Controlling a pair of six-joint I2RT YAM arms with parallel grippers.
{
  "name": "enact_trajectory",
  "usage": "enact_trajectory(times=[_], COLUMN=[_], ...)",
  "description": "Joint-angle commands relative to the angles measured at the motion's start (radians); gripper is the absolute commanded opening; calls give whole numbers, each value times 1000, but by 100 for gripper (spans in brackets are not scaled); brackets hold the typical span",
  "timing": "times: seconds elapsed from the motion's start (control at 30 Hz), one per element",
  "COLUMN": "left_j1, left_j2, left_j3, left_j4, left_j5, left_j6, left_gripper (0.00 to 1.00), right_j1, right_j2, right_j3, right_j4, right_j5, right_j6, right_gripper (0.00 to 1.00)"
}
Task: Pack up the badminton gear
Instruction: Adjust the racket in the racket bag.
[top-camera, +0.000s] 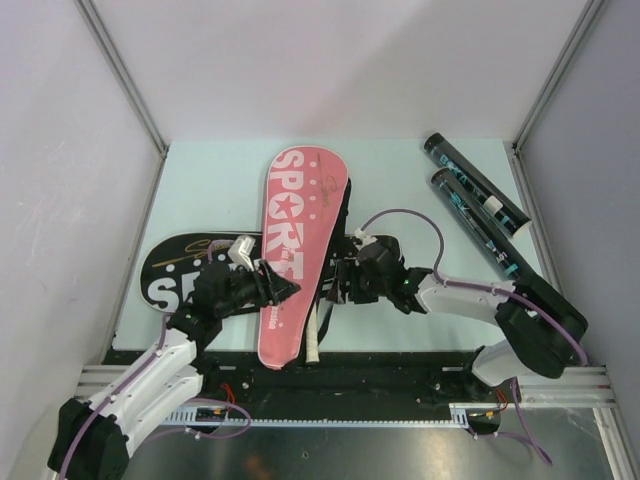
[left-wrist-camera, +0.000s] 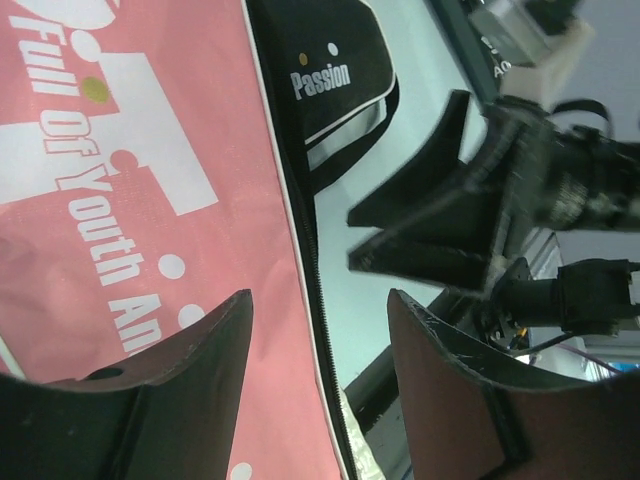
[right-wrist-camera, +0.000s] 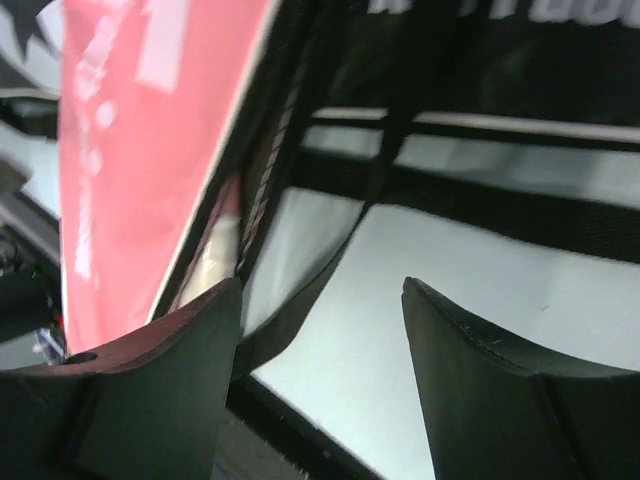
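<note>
My open fingers have the black webbing strap (top-camera: 327, 315) between them beside the pink bag (top-camera: 295, 235), so next I need to move my right gripper toward the bag's edge and close it across the strap.
A pink racket bag (top-camera: 295, 235) printed SPORT lies lengthwise mid-table, overlapping a black racket bag (top-camera: 175, 272) at its left. A pale racket handle (top-camera: 315, 340) sticks out of the pink bag's near end and shows inside its open edge (right-wrist-camera: 215, 255). Two dark tubes (top-camera: 478, 182) (top-camera: 485, 230) with teal print lie at the far right. My left gripper (top-camera: 287, 288) (left-wrist-camera: 320, 330) is open, its fingers astride the pink bag's zipper edge (left-wrist-camera: 312, 270). My right gripper (top-camera: 340, 287) (right-wrist-camera: 320, 320) is open just right of the bag, a black strap between its fingers. No shuttlecocks in view.
A black bag part marked Passion (left-wrist-camera: 340, 80) lies under the pink bag's right side, with a black strap (right-wrist-camera: 300, 290) running by my right gripper's left finger. The two grippers face each other closely. Grey walls enclose the table; a black rail (top-camera: 400, 365) runs along the near edge.
</note>
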Motion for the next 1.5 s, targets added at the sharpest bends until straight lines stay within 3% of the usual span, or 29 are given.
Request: enact_trajectory(times=[0.0, 0.13, 0.33, 0.4, 0.47, 0.53, 0.8, 1.13, 1.2, 1.27, 1.33, 1.47], left_j1=[6, 1, -43, -74, -136, -204, -253, -258, -258, -258, -258, -258], left_j2=[5, 10, 19, 24, 41, 58, 165, 229, 271, 321, 337, 361], left_j3=[64, 79, 105, 124, 170, 226, 340, 564, 604, 619, 615, 589], left_j4=[17, 15, 5, -17, -93, -144, -210, -101, -92, -75, -55, 61], left_j5=[53, 77, 87, 53, 0, -105, -173, 47, 122, 149, 153, 150], left_j6=[17, 13, 37, 56, 105, 160, 234, 189, 175, 175, 171, 136], left_gripper=[61, 60, 56, 56, 59, 64, 66, 69, 65, 53, 52, 62], right_j1=[-57, -60, -54, -52, -42, -34, -63, -144, -153, -166, -175, -184], right_j2=[99, 201, 281, 268, 206, 116, -102, -125, -125, -118, -116, -105], right_j3=[24, 25, 27, 24, 27, 28, 131, 335, 370, 427, 456, 493], right_j4=[73, 228, 276, 259, 237, 219, 115, 9, -5, -8, -1, 3], right_j5=[-53, -110, -71, -39, -21, -16, -71, -145, -168, -195, -232, -245], right_j6=[90, 145, 158, 139, 113, 66, -13, -131, -140, -135, -114, -80], right_gripper=[68, 60, 49, 38, 12, 0, 0, 0, 0, 0, 0, 0])
